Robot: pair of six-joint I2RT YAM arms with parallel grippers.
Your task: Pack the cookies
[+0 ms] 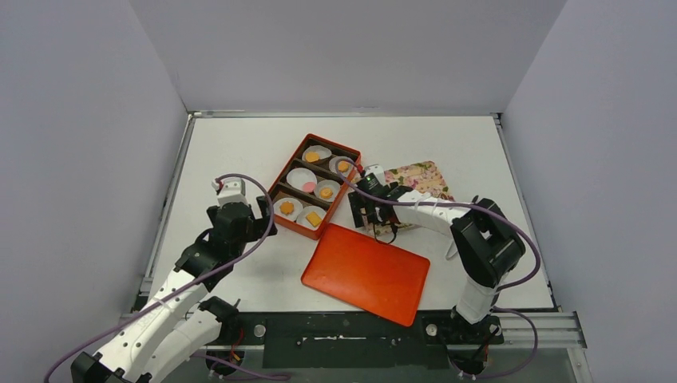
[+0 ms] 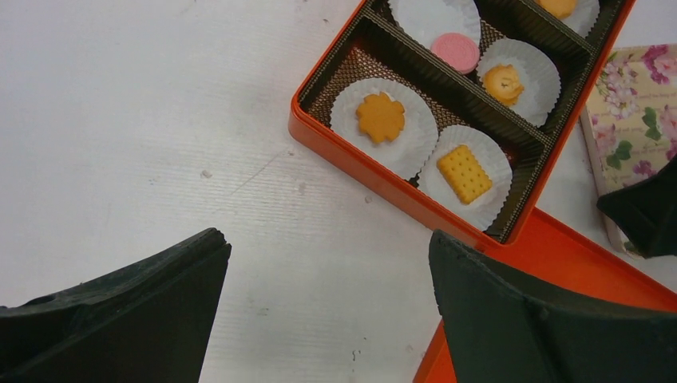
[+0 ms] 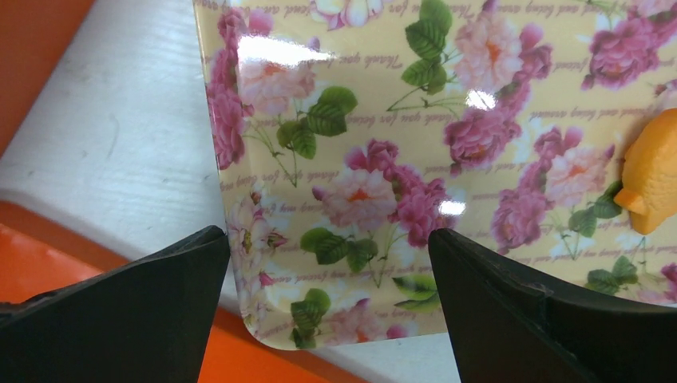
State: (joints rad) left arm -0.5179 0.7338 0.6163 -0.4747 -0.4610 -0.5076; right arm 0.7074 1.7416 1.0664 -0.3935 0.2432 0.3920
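My right gripper is to push the crowding tray away from the box first, so that it can get back and down onto the lid's far rim [image 1: 372, 240] [image 3: 243, 341].
An orange box [image 1: 348, 190] with brown dividers holds white paper cups, and the cookies lie in them. In the left wrist view I see a flower-shaped orange cookie [image 2: 381, 117], a yellow rectangular one [image 2: 464, 173], a pink one [image 2: 455, 52] and a round yellow one [image 2: 504, 84]. One more orange cookie [image 3: 651, 171] lies on the floral tray [image 3: 359, 144]. My left gripper [image 2: 327, 247] is open over bare table just left of the box. Above the tray's near corner my right gripper [image 3: 329, 243] hangs open and holds nothing.
The box's flat orange lid [image 1: 366, 273] lies in front of the box, between the two arms. The floral tray [image 1: 423, 177] sits right of the box. White walls close in the table on three sides.
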